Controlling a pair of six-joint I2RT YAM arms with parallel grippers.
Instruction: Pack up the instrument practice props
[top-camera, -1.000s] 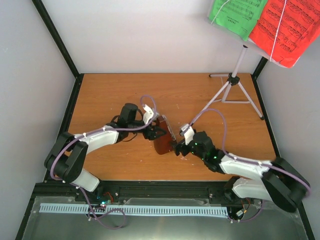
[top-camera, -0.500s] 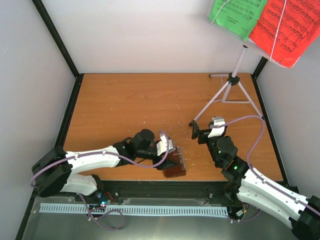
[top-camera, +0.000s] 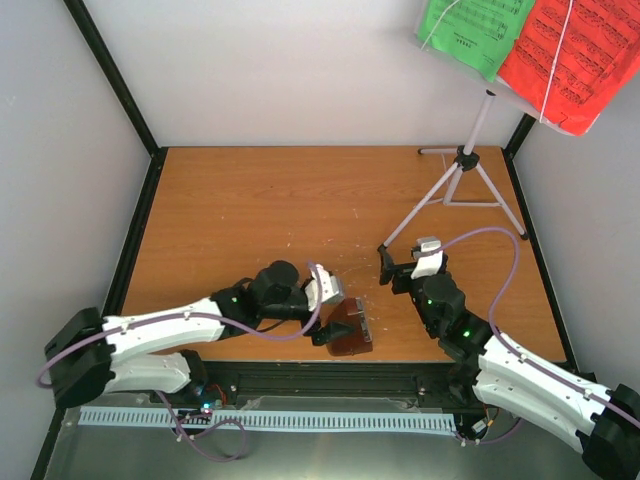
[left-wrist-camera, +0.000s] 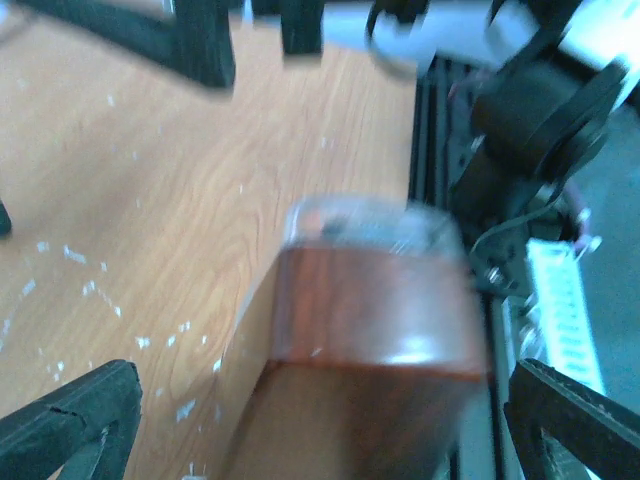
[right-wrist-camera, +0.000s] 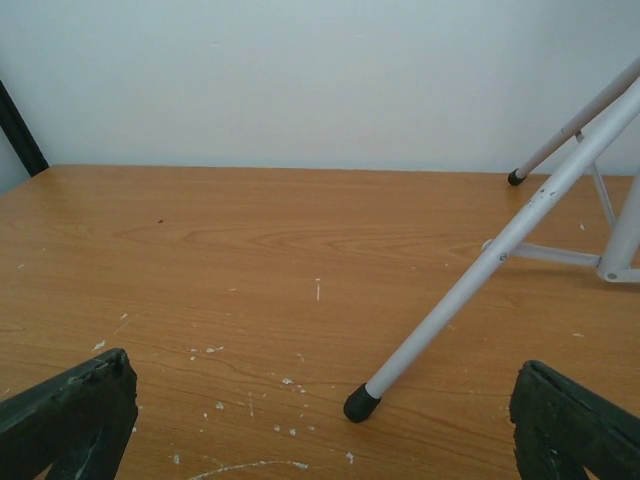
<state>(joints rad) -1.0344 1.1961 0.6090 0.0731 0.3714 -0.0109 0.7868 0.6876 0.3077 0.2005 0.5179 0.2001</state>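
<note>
I will move my right gripper outward and up to close around the stand's white pole (top-camera: 479, 124), as it rises bare between the stand's black part and the sheets.
The dark brown metronome (top-camera: 352, 330) with its clear cover sits at the table's front edge and fills the left wrist view (left-wrist-camera: 375, 330). My left gripper (top-camera: 330, 322) is open, with its fingers spread wide on both sides of the metronome and not touching it. The white tripod music stand (top-camera: 462, 160) stands at the back right and carries the green sheet (top-camera: 475, 30) and the red sheet (top-camera: 572, 55). My right gripper (top-camera: 395, 268) is open and empty just in front of the stand's near leg foot (right-wrist-camera: 362, 402).
The black frame rail (top-camera: 330, 378) runs along the table's front edge right beside the metronome. The stand's legs (top-camera: 490, 205) spread across the back right of the table. White specks dot the wood (right-wrist-camera: 290, 380).
My left gripper carried the metronome from mid-table to the front edge, then opened and let it go. My right arm swung right to the stand's near leg and now holds still.
</note>
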